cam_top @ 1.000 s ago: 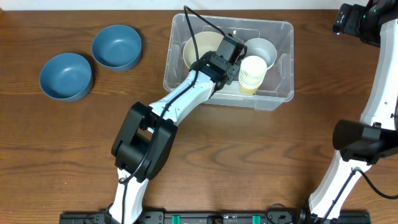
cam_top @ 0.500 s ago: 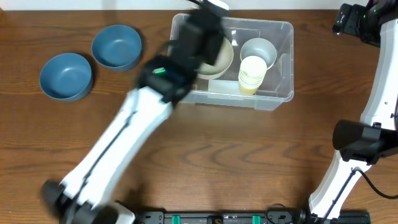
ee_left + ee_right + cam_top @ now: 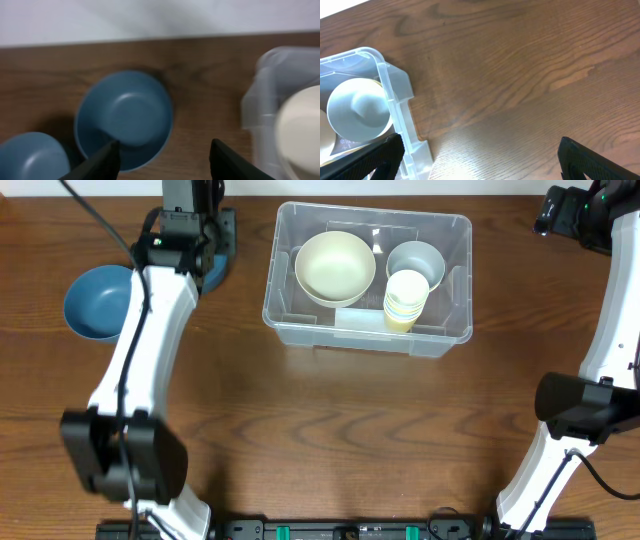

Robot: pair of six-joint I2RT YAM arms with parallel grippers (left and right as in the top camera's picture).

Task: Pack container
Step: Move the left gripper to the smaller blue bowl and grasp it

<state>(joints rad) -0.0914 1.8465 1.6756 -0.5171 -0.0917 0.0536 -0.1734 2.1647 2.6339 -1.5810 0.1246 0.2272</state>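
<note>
I should lower my left gripper onto the blue bowl's rim and close, because the part of that rim facing the container shows between my open fingertips in the wrist view.
The clear plastic container [image 3: 367,337] stands at the back middle of the table. It holds a cream bowl [image 3: 335,267], a grey-blue cup [image 3: 415,260] and a stack of yellow cups [image 3: 405,300]. My left gripper [image 3: 165,160] is open and empty, hovering above a blue bowl [image 3: 125,117] left of the container [image 3: 280,90]. In the overhead view the arm hides most of that bowl [image 3: 215,272]. My right gripper [image 3: 480,160] is open and empty over bare table, just right of the container's corner [image 3: 395,100].
A second blue bowl [image 3: 98,302] sits further left; it also shows in the left wrist view [image 3: 30,157]. The table's back edge meets a white wall just behind the bowls. The right arm's base stands at the front right [image 3: 585,410].
My left arm has pulled out of the container and swung left to above the nearer blue bowl. The cream bowl stays in the container. The right arm has not moved.
</note>
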